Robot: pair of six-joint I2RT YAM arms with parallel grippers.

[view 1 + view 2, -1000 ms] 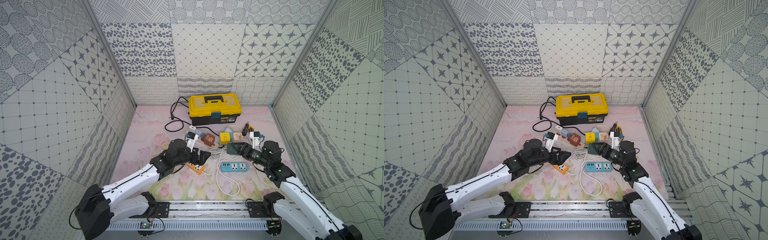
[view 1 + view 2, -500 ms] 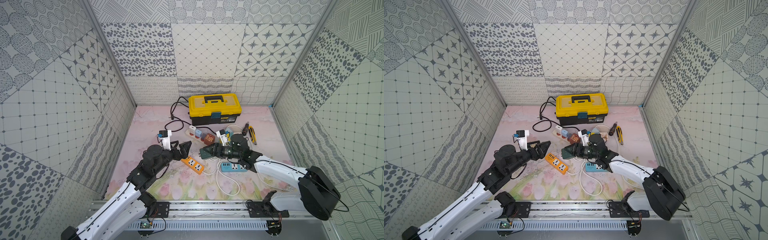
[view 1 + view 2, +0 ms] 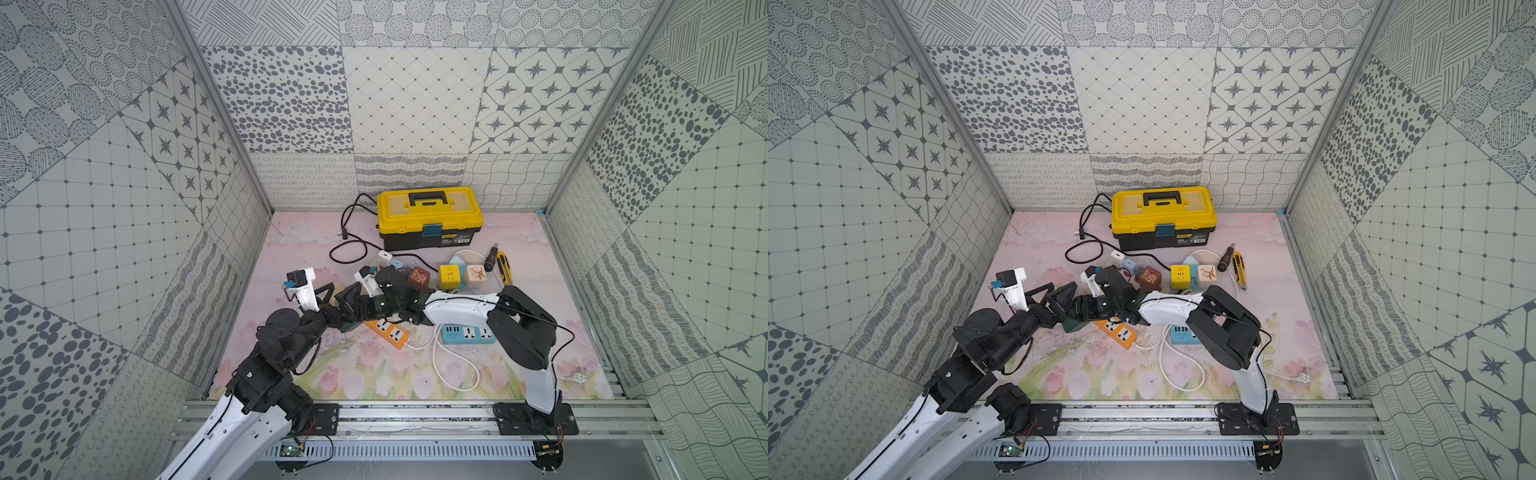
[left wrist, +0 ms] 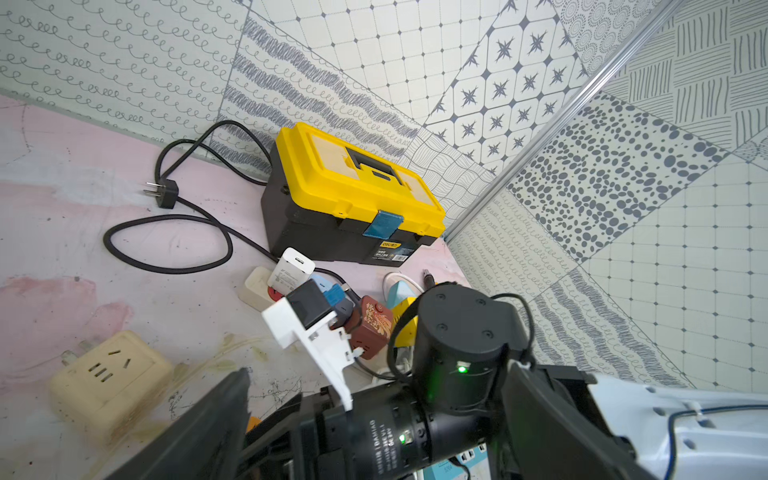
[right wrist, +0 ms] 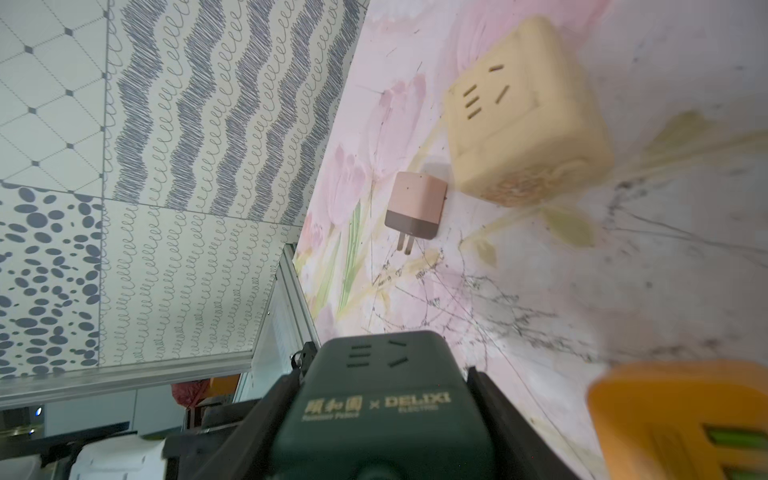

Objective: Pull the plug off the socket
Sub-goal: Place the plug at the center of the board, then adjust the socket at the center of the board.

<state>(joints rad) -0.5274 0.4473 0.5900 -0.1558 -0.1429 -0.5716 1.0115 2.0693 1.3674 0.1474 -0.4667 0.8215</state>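
Observation:
The plug is already loose, so next I need to lower my right gripper toward the bare mat below, near the prongs of the pink plug (image 5: 415, 205), and let go of the green cube.
My right gripper (image 5: 382, 419) is shut on a dark green socket cube (image 5: 374, 399) with gold lettering, held low over the mat left of centre (image 3: 347, 326). A pink plug (image 5: 415, 205) with two bare prongs lies loose on the mat, apart from the green cube and beside a cream socket cube (image 5: 528, 112). My left gripper (image 4: 374, 436) is open wide, and its fingers (image 4: 208, 419) stand either side of the right arm's black wrist (image 4: 457, 353). In both top views the two grippers meet (image 3: 1065, 305). The pink plug is hidden there.
A yellow and black toolbox (image 3: 430, 218) stands at the back with a black cord and plug (image 4: 164, 193) beside it. An orange power strip (image 3: 388, 330), a blue strip (image 3: 467, 334), a white cable (image 3: 453, 370) and several small adapters (image 3: 449, 276) crowd the middle.
The right arm has swung left across the mat with the green cube in its jaws. The left arm has drawn back to the left, and the two grippers now meet left of centre.

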